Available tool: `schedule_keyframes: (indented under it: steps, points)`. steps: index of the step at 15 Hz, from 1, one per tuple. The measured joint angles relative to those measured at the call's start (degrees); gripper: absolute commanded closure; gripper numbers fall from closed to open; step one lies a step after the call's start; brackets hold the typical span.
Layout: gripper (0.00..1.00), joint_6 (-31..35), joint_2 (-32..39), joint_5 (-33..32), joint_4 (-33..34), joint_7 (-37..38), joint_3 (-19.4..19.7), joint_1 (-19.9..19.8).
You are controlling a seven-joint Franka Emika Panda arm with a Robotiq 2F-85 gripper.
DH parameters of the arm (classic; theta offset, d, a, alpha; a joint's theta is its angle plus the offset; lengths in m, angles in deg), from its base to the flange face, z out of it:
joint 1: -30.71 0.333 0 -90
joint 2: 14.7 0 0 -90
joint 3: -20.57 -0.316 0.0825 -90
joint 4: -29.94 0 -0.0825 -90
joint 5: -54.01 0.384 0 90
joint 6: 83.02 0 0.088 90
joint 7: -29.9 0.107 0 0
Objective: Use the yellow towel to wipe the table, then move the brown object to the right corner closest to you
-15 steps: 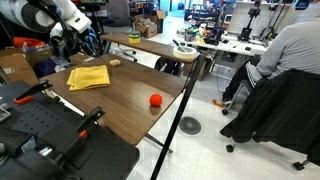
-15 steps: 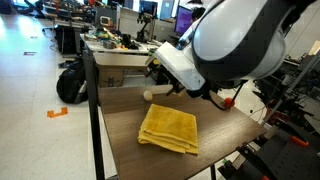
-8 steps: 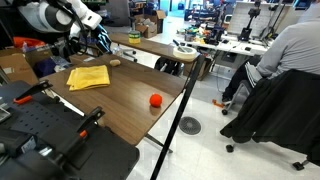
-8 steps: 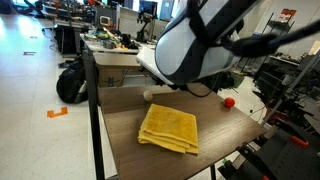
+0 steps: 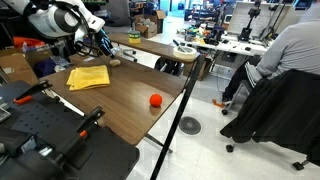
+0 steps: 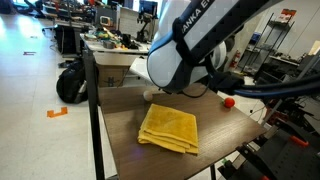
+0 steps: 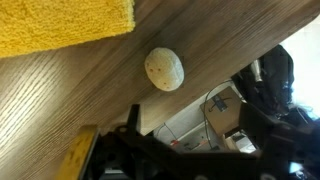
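My gripper moves down to straddle the brown object next, since the object still lies below my open fingers.
The yellow towel point(image 5: 88, 77) point(image 6: 168, 128) lies flat on the dark wood-grain table point(image 5: 125, 105) point(image 6: 118, 140). The brown object point(image 5: 115, 62) point(image 6: 148, 95) rests just beyond the towel, near the far edge. My gripper point(image 5: 103, 45) hovers above that far edge, close to the brown object, and touches neither thing. In the wrist view the towel's edge point(image 7: 60, 25) fills the top left and the brown object point(image 7: 164, 69) sits mid-frame. There my gripper point(image 7: 190, 140) stands open and empty, over the table edge.
A red tomato point(image 6: 229, 101) lies on the table away from the towel. A black pole point(image 5: 185, 100) stands by the table's side. A seated person point(image 5: 285, 55) is farther off, black equipment point(image 5: 50, 135) crowds the near end, and a backpack point(image 6: 70, 82) sits on the floor.
The arm has swung across the towel's far side toward the brown object. The jaws stayed open. Towel, brown object and tomato have not moved.
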Motion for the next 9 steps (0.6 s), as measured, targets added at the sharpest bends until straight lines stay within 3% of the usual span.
schedule_keyframes:
  steps: [4,9]
  points:
    - [0.00,0.37,0.09,-4.42,0.00,0.00,-2.55,-2.61]
    - [0.00,3.44,1.62,-5.11,1.21,0.02,-5.60,-5.63]
